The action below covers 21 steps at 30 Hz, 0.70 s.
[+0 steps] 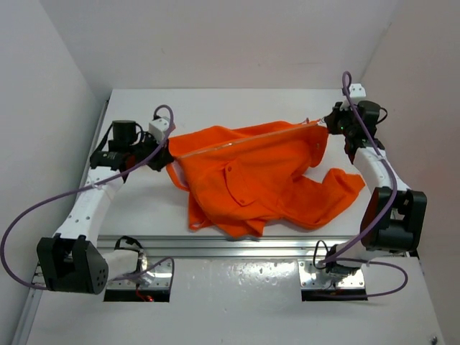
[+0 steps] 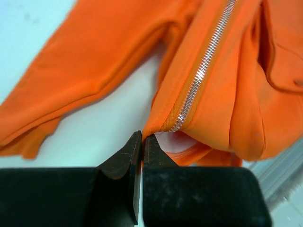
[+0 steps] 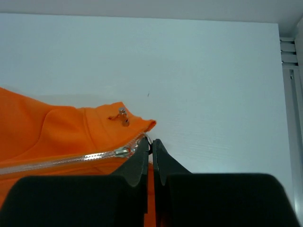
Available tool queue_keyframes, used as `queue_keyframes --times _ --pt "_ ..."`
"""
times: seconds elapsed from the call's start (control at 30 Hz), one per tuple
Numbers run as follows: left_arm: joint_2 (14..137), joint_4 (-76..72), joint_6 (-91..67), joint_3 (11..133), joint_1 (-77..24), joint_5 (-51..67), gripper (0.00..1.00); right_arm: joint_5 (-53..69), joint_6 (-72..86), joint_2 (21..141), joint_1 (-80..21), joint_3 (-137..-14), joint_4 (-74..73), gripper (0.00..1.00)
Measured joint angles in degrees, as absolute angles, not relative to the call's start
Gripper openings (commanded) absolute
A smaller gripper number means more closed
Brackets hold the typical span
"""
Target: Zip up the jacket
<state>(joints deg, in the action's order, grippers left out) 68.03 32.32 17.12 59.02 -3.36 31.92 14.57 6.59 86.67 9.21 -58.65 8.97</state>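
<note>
The slider is already at the jacket's collar, so the robot's left gripper needs to move outward, away from the right gripper, and then let go of the jacket's bottom corner point(image 1: 172, 154) point(image 2: 148, 132).
The bright orange jacket point(image 1: 266, 180) lies across the middle of the table, its light zipper point(image 1: 244, 141) stretched in a taut line between my two grippers. My left gripper point(image 1: 164, 157) is shut on the jacket's bottom corner next to the zipper end point(image 2: 176, 126), seen in the left wrist view point(image 2: 143, 137). My right gripper point(image 1: 332, 122) is shut on the zipper pull point(image 3: 148, 140) at the collar end, where the slider point(image 3: 122, 152) sits near the top of the closed zipper point(image 3: 61, 160). A small metal snap point(image 3: 122, 113) shows on the collar.
A metal rail point(image 1: 237, 248) runs across the near edge of the table. White walls close in on the left, back and right. One sleeve point(image 1: 338, 188) trails toward the right arm point(image 1: 381, 180).
</note>
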Motion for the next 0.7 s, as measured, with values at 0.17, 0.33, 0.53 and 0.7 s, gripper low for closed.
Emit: queue_keyframes --times 0.17,0.33,0.53,0.7 --pt "69.10 28.95 14.70 59.46 -0.64 26.04 0.00 13.72 6.26 87.94 10.48 -59.86 9.15 0.00" --pt "71.40 25.02 13.06 61.43 -0.08 23.24 0.00 13.98 6.61 89.08 10.83 -61.28 8.99 0.00" --pt "74.19 19.92 10.83 64.62 1.17 22.74 0.00 14.20 7.86 89.56 10.83 -64.03 8.97 0.00" --pt "76.93 17.23 9.52 67.99 1.26 22.74 0.15 14.37 7.88 89.56 10.85 -65.41 10.26 0.16"
